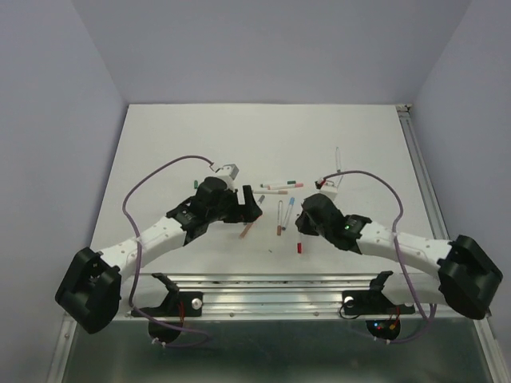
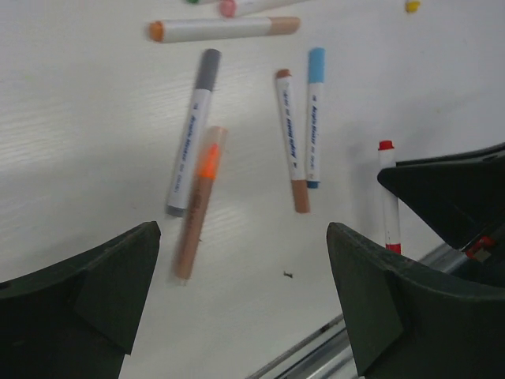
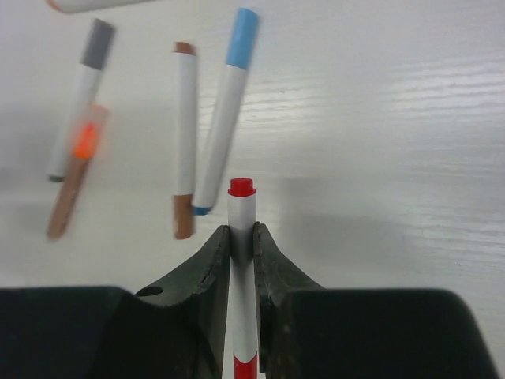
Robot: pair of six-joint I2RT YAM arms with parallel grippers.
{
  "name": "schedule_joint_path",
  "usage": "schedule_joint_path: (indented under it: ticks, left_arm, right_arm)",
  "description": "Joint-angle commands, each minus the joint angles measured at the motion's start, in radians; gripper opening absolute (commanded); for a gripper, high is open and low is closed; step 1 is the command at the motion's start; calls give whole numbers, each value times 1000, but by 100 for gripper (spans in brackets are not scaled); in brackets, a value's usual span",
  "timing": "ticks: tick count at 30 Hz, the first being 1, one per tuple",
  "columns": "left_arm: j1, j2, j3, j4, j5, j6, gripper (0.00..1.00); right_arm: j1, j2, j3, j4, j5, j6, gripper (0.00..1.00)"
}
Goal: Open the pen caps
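Once my left gripper has pulled off the red cap, my right gripper should move outward, then down to release the red pen on the tabletop near the two uncapped pens, since the table there is mostly bare.
My right gripper (image 3: 241,230) is shut on the white barrel of a red pen (image 3: 242,207). The pen's small red end (image 3: 241,187) pokes out past the fingertips, and its red cap (image 3: 245,368) sits back between the fingers. In the top view this gripper (image 1: 302,229) is low over the table with the red cap (image 1: 299,248) showing below it. My left gripper (image 2: 243,237) is open and holds nothing, with the brown end of a pen on the table between its fingers. Ahead of it lie capped pens with a grey cap (image 2: 208,69), a brown cap (image 2: 301,196) and a blue cap (image 2: 316,65), plus a blurred orange-brown pen (image 2: 199,213).
More pens lie further back in a loose group (image 1: 279,187), among them one with an orange end (image 2: 225,29). A lone white pen (image 1: 338,159) lies beyond the right arm. A metal rail (image 1: 271,281) runs along the near table edge. Purple walls close in three sides.
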Motion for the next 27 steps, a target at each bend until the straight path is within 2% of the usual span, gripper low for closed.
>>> schedule_joint_path:
  ticks: [1,3,6,10,14,17,19,23,27]
  left_arm:
    - [-90,-53,2,167,150,-11,99]
    - [-123,-53,7,206,180,-18,99]
    - [-162,-40,24,266,227,-32,99]
    - [-212,4,64,321,257,-48,99]
    - [-235,68,111,323,277,-51,98]
    - [-260,102,128,340,282,-57,96]
    - [-269,118,133,349,277,-60,88]
    - [-274,125,131,347,265,-52,82]
    - [-275,138,145,349,270,-51,77]
  right_arm:
    - [7,-191,-98,334,-155,-111,1]
    - [7,-277,-126,406,-194,-119,1]
    - [7,-358,-121,437,-142,-113,1]
    - [8,-392,-108,483,-120,-110,1]
    - [8,-386,-89,460,-73,-43,1]
    - [7,-395,-103,469,-11,19,1]
    - [8,-401,-106,469,19,49,1]
    - [8,-404,-88,387,127,128,1]
    - [8,-413,-98,399,127,143,1]
